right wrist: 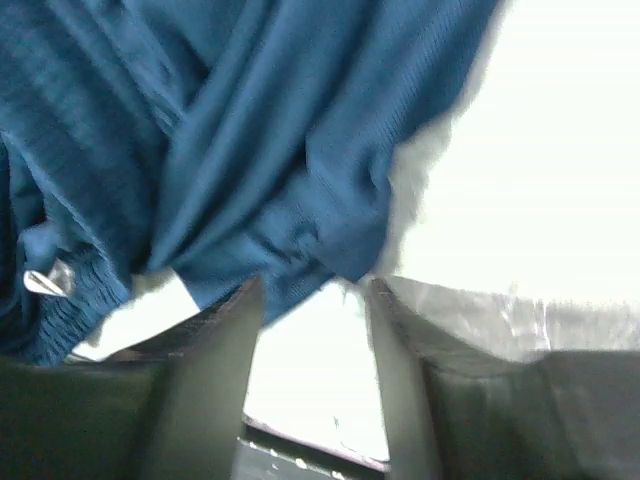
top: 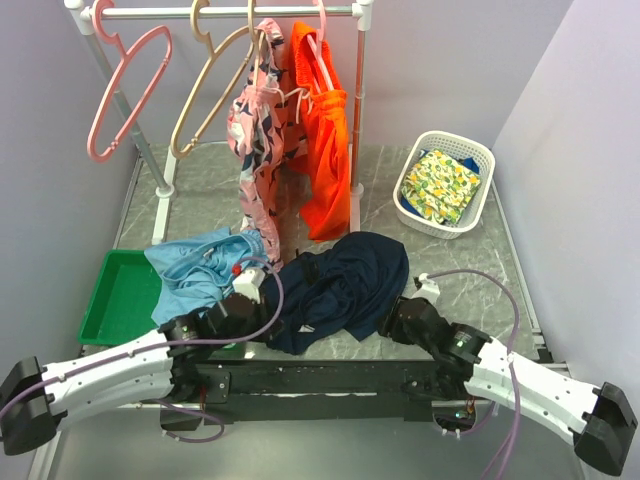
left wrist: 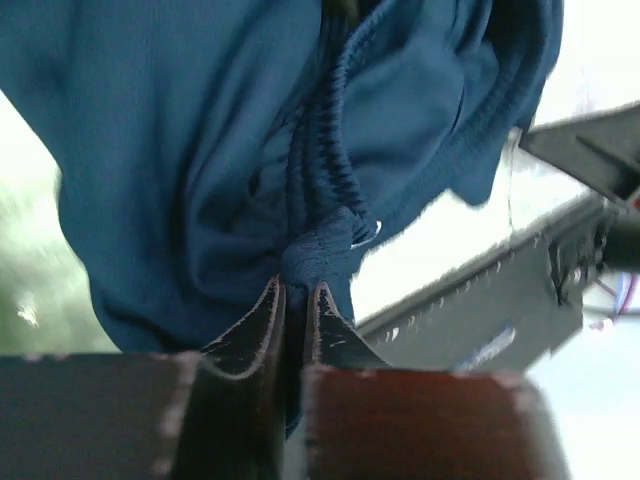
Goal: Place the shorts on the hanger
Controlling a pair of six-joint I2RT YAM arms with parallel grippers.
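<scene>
The waistband's loose part (top: 320, 286) (right wrist: 62, 112) lies outward of my right gripper and to its left in the top view, so the gripper should move outward across the heap of shorts onto it.
The dark navy shorts (top: 345, 285) lie crumpled on the table in front of the arms. My left gripper (top: 268, 318) is shut on a bunched fold of their waistband (left wrist: 318, 250) at the left edge of the heap. My right gripper (top: 392, 316) is open at the right edge of the shorts, its fingers (right wrist: 225, 335) apart with the navy fabric (right wrist: 250, 150) just beyond the tips. The tan hanger (top: 205, 95) hangs empty on the rail at the back left, far from both grippers.
A pink hanger (top: 125, 95), patterned pink shorts (top: 258, 130) and orange shorts (top: 325, 150) hang on the white rack (top: 230, 12). Light blue shorts (top: 200, 270) drape over a green tray (top: 115, 295). A white basket (top: 445, 183) stands at the back right.
</scene>
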